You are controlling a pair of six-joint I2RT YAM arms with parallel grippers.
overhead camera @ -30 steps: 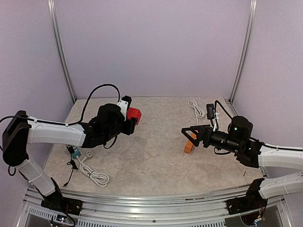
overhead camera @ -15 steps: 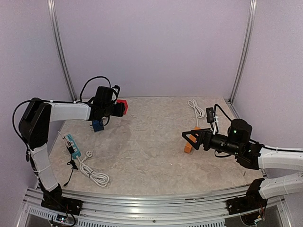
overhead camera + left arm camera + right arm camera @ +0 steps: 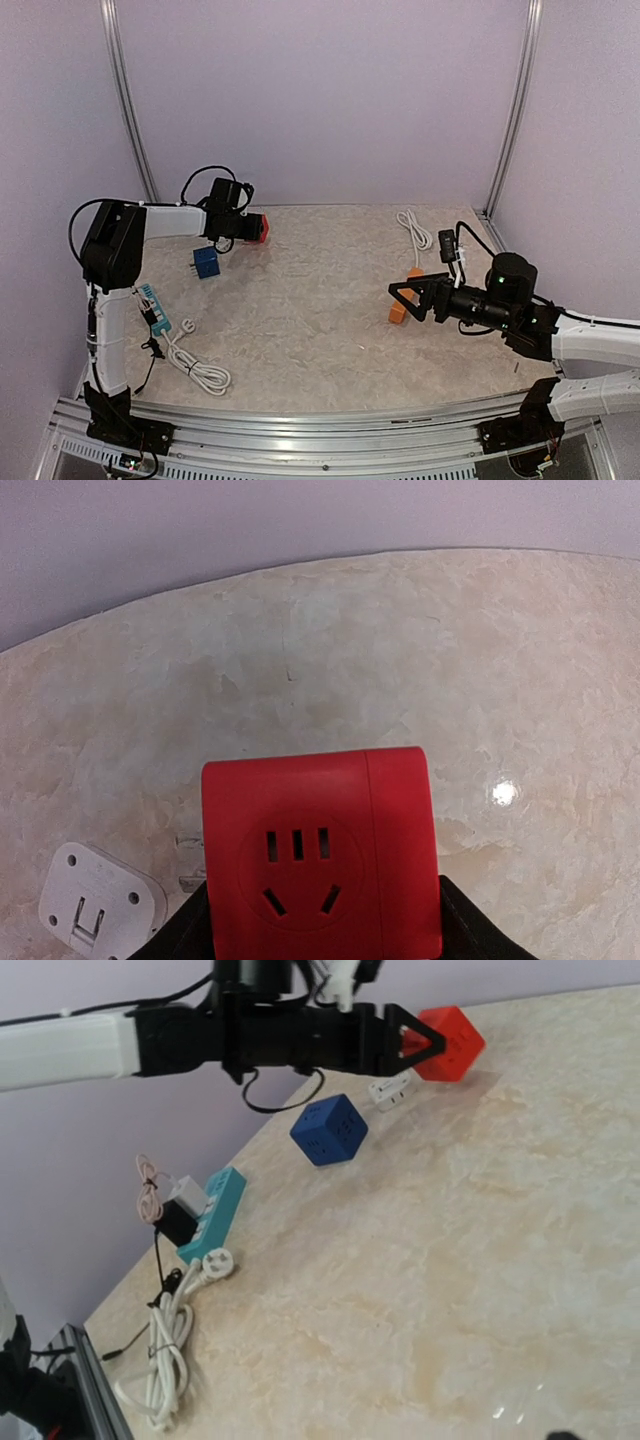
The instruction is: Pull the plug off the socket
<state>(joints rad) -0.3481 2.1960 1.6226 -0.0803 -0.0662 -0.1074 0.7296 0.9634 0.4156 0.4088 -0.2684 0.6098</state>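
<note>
My left gripper comes down toward the bare tabletop beside the white plug next and releases the red cube socket [image 3: 320,855], since the plug already lies apart from it.
My left gripper [image 3: 250,228] is shut on a red cube socket [image 3: 320,855] at the back left of the table; its front holes are bare. The gripper and the red cube socket [image 3: 450,1043] also show in the right wrist view. A small white plug [image 3: 100,910] lies on the table just beside and below the cube, apart from it; it also shows in the right wrist view [image 3: 390,1090]. My right gripper [image 3: 405,295] hovers open and empty at the right, over an orange block [image 3: 399,311]. Its fingers are out of the right wrist view.
A blue cube socket [image 3: 207,262] stands near the left gripper. A teal power strip [image 3: 153,307] with black and white plugs in it lies at the left edge, beside a coiled white cable [image 3: 195,365]. Another white cable [image 3: 412,228] lies at the back right.
My left arm has swung from the table's middle to the back left with the red cube in its grip, uncovering the blue cube. The right arm has barely moved.
</note>
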